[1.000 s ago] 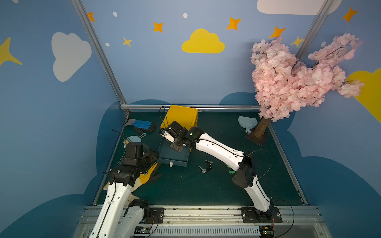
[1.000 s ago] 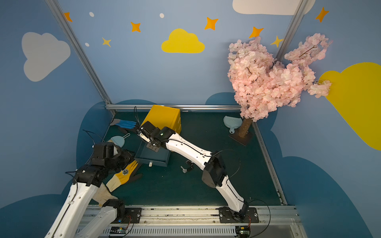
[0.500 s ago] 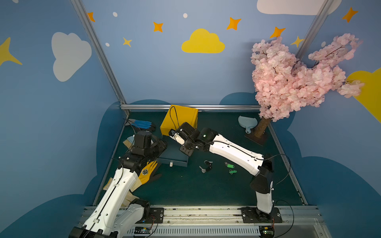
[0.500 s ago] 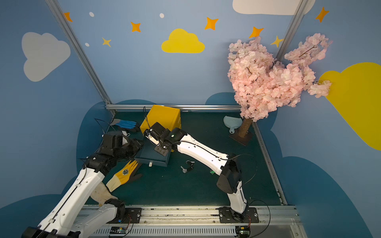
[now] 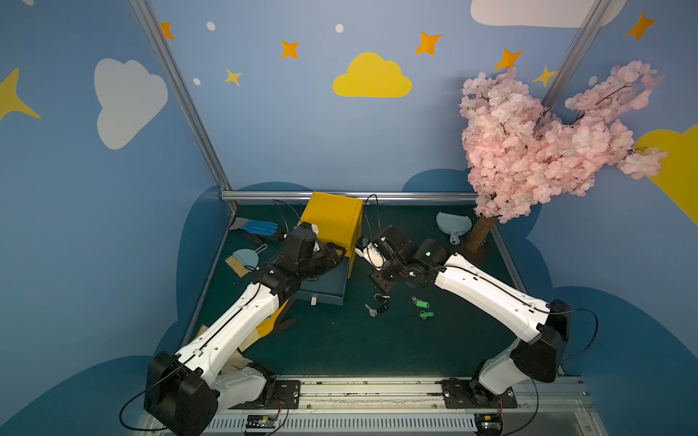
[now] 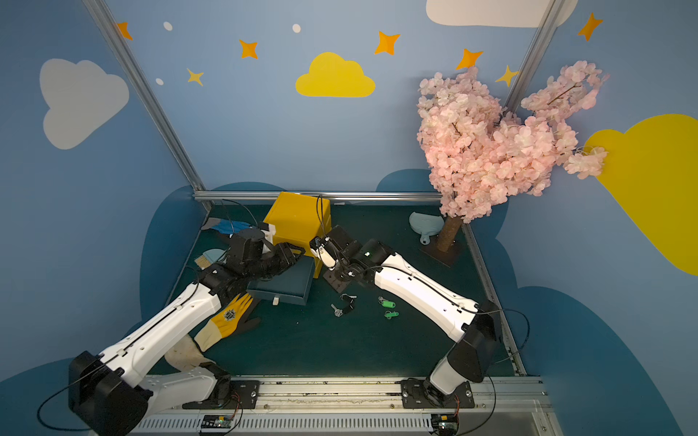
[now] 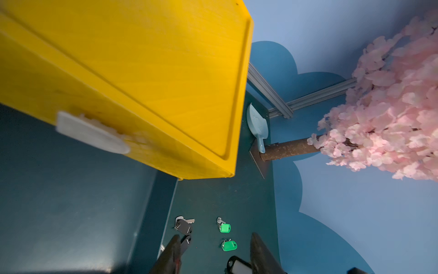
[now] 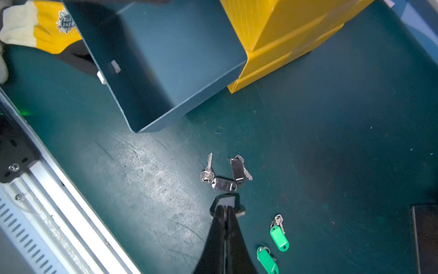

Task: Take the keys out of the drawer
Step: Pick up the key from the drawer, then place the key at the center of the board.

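Observation:
Next, my right gripper moves down to the mat beside the keys with dark tags and releases the black key tag, as that spot lies below its fingers.
The blue drawer (image 5: 325, 288) (image 6: 289, 283) (image 8: 166, 59) stands pulled out of the yellow cabinet (image 5: 334, 219) (image 7: 142, 71), and its visible inside is bare. On the mat lie keys with dark tags (image 5: 377, 305) (image 8: 224, 180) and two keys with green tags (image 5: 422, 307) (image 8: 279, 234) (image 7: 226, 236). My right gripper (image 8: 225, 208) (image 5: 382, 288) hovers just above them, shut on a black key tag with a white label (image 8: 227, 201) (image 7: 239, 264). My left gripper (image 7: 215, 236) (image 5: 337, 252) is open and holds nothing, over the drawer by the cabinet front.
A yellow glove (image 6: 226, 317) lies under the left arm. A blue glove (image 5: 258, 226) and a small brush (image 5: 243, 260) sit at the back left. A dustpan (image 5: 453, 224) and the pink tree's trunk (image 5: 481, 234) stand at the back right.
The right arm has swung from over the drawer out to the right, above the keys on the mat. The left arm has reached forward over the drawer to the cabinet front.

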Robot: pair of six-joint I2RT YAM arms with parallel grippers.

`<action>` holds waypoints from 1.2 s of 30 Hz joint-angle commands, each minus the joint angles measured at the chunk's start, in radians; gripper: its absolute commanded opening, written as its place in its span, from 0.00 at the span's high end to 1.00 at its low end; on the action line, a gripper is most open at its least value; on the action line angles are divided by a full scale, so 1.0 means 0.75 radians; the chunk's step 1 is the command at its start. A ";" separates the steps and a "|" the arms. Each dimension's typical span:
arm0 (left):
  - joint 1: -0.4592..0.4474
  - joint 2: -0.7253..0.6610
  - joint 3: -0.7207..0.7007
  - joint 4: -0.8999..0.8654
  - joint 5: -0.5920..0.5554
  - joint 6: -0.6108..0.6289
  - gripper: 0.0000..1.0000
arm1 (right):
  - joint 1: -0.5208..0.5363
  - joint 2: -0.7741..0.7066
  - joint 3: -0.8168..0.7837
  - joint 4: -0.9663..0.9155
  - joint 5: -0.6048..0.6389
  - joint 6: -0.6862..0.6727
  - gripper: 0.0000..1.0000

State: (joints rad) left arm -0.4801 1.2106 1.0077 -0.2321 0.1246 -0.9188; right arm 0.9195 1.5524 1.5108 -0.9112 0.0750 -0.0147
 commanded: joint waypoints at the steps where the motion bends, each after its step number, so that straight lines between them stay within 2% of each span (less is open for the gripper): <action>1: -0.020 0.033 0.030 0.128 0.068 0.037 0.52 | -0.032 -0.073 -0.095 0.011 -0.072 0.053 1.00; 7: -0.049 0.097 0.065 0.170 0.228 0.133 0.52 | -0.104 -0.116 -0.309 0.135 -0.092 0.116 1.00; 17: -0.074 0.094 0.073 0.089 0.232 0.153 0.51 | -0.176 0.084 -0.347 0.206 -0.199 0.196 1.00; 20: -0.080 0.068 0.056 0.054 0.195 0.145 0.51 | -0.178 0.128 -0.325 0.182 -0.200 0.214 0.93; 22: -0.081 0.039 0.044 0.045 0.172 0.141 0.51 | -0.177 0.133 -0.294 0.155 -0.213 0.214 0.83; 24: -0.081 0.001 0.035 0.012 0.127 0.139 0.51 | -0.177 0.129 -0.250 0.125 -0.215 0.222 0.77; 27: -0.080 -0.064 0.039 -0.152 0.003 0.157 0.51 | -0.181 0.140 -0.132 0.047 -0.226 0.246 0.76; 31: -0.082 -0.205 0.005 -0.376 -0.103 0.202 0.52 | -0.180 0.209 0.128 -0.090 -0.254 0.263 0.77; 36: -0.078 -0.462 -0.119 -0.563 -0.201 0.164 0.57 | -0.177 0.346 0.541 -0.215 -0.337 0.285 0.79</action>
State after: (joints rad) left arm -0.5392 0.9401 0.9588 -0.4992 0.0509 -0.7956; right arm 0.7879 1.7641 1.7988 -0.9703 -0.1257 0.1780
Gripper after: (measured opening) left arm 0.435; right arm 0.217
